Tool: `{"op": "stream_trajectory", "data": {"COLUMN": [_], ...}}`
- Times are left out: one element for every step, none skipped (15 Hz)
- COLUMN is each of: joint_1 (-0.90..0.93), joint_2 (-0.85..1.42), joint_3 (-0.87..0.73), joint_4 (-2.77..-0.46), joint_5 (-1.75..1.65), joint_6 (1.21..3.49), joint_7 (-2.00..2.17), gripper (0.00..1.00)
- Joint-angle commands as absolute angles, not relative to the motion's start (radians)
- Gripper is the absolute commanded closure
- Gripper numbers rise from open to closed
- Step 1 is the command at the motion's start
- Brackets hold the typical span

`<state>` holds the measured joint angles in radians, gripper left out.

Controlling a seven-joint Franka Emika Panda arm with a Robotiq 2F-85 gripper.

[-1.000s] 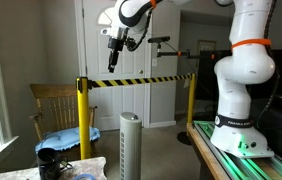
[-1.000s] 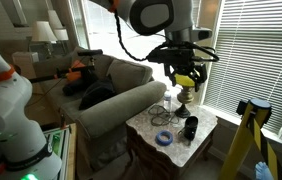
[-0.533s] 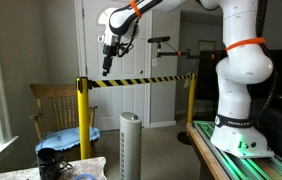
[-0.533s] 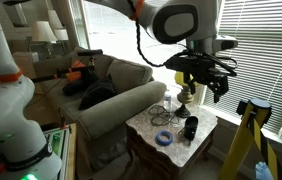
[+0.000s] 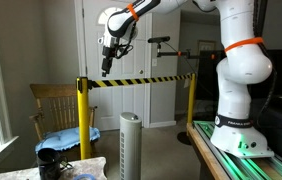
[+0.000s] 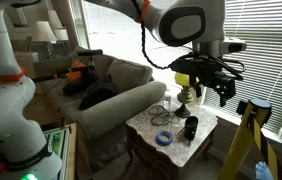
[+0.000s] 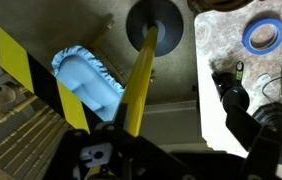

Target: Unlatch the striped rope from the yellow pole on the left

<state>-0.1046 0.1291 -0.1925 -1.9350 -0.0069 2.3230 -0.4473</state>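
My gripper reaches outward next and lowers its open fingers onto the striped belt's end at the black cap, as that latched end lies outward of and below it.
The yellow pole with its black cap stands at the left, and it also shows in an exterior view. The striped rope runs taut from its top to a paler post on the right. My gripper hangs open and empty just above the rope, a little right of the yellow pole's top; it is also seen beside the cap. The wrist view looks down along the yellow pole to its round base, with the rope at the left and my dark fingers at the bottom.
A wooden chair with a blue cushion stands behind the pole. A grey tower fan stands under the rope. A marble side table holds a blue tape roll and a black cup. A sofa is beside it.
My gripper has moved from over the side table toward the yellow pole's top and down a little. In the last half second it has barely shifted. The rope stays attached.
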Motion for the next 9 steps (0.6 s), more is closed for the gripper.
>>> {"op": "stream_trajectory", "data": {"joint_1": [-0.150, -0.164, -0.175, -0.189, -0.201, -0.214, -0.224, -0.233, -0.243], "joint_2": [0.168, 0.198, 0.222, 0.245, 0.280, 0.308, 0.337, 0.365, 0.391], "joint_3": [-0.162, -0.160, -0.160, -0.156, -0.155, -0.151, -0.147, -0.143, -0.135], "joint_4": [-1.885, -1.843, -1.808, -1.774, -1.735, -1.700, -1.667, -1.636, -1.606], "joint_5": [0.043, 0.072, 0.083, 0.109, 0.109, 0.109, 0.099, 0.087, 0.086], "joint_6": [2.319, 2.304, 2.306, 2.298, 2.305, 2.307, 2.307, 2.309, 2.305], "joint_7": [-0.479, -0.493, -0.494, -0.505, -0.520, -0.535, -0.541, -0.547, -0.549], "gripper": [0.00, 0.00, 0.00, 0.00, 0.00, 0.00, 0.00, 0.00, 0.00]}}
